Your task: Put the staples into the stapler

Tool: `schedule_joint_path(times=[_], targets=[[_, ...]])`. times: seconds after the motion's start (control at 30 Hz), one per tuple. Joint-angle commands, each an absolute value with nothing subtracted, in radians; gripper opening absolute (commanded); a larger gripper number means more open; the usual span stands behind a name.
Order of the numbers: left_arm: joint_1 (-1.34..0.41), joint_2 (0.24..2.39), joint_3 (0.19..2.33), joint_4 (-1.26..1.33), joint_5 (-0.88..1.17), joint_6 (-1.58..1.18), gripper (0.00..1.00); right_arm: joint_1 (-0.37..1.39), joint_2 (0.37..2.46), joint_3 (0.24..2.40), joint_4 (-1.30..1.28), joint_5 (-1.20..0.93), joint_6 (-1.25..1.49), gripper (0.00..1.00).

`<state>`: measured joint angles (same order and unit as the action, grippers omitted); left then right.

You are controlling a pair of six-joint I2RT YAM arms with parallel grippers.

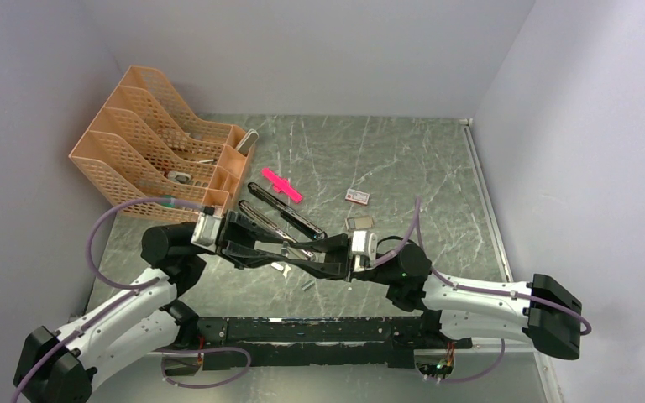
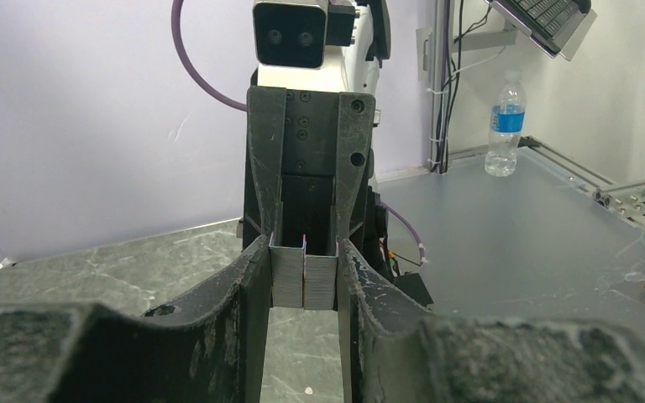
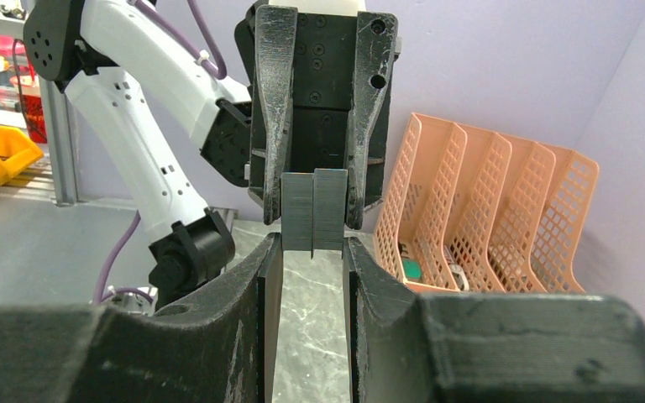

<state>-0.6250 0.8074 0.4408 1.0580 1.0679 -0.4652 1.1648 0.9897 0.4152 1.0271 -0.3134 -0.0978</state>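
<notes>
My left gripper is above the bare tabletop near the loose staple bits and is holding both strips of staples. It will next turn its fingers down, go down onto that spot and let go of both strips.
Two silvery staples strips (image 2: 304,277) lie side by side, held in the air between both grippers, which meet tip to tip. My left gripper (image 2: 302,252) is shut on them along most of their length. My right gripper (image 3: 312,243) pinches only their end (image 3: 313,210). In the top view the left gripper (image 1: 281,252) and right gripper (image 1: 302,259) meet just in front of the stapler (image 1: 290,217). The stapler lies opened flat, its silver rail showing. The white box with red print (image 1: 357,196) lies behind to the right.
An orange file rack (image 1: 159,151) stands at the back left and also shows in the right wrist view (image 3: 487,201). A pink plastic piece (image 1: 282,185) lies behind the stapler. A small open box (image 1: 359,223) and loose staple bits (image 1: 279,267) lie near the grippers.
</notes>
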Motion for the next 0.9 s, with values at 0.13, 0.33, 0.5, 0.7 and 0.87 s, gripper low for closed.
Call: schedule_joint_path(times=[0.13,0.33,0.5,0.7,0.87], targets=[[-0.634,0.821,0.488,1.079,1.121,-0.468,0.07,1.163,0.951,0.428,1.032,-0.298,-0.127,0.36],[-0.634,0.791,0.519,0.932,1.101,-0.380,0.07,1.164,0.896,0.423,0.946,-0.295,-0.163,0.72],[-0.634,0.765,0.566,0.749,1.093,-0.228,0.07,1.164,0.839,0.396,0.904,-0.262,-0.174,0.76],[-0.634,0.764,0.725,0.146,1.052,0.177,0.07,1.164,0.755,0.345,0.905,0.010,-0.138,0.75],[-0.634,0.835,0.882,-0.268,0.919,0.464,0.07,1.161,0.747,0.378,0.756,0.471,-0.046,0.74]])
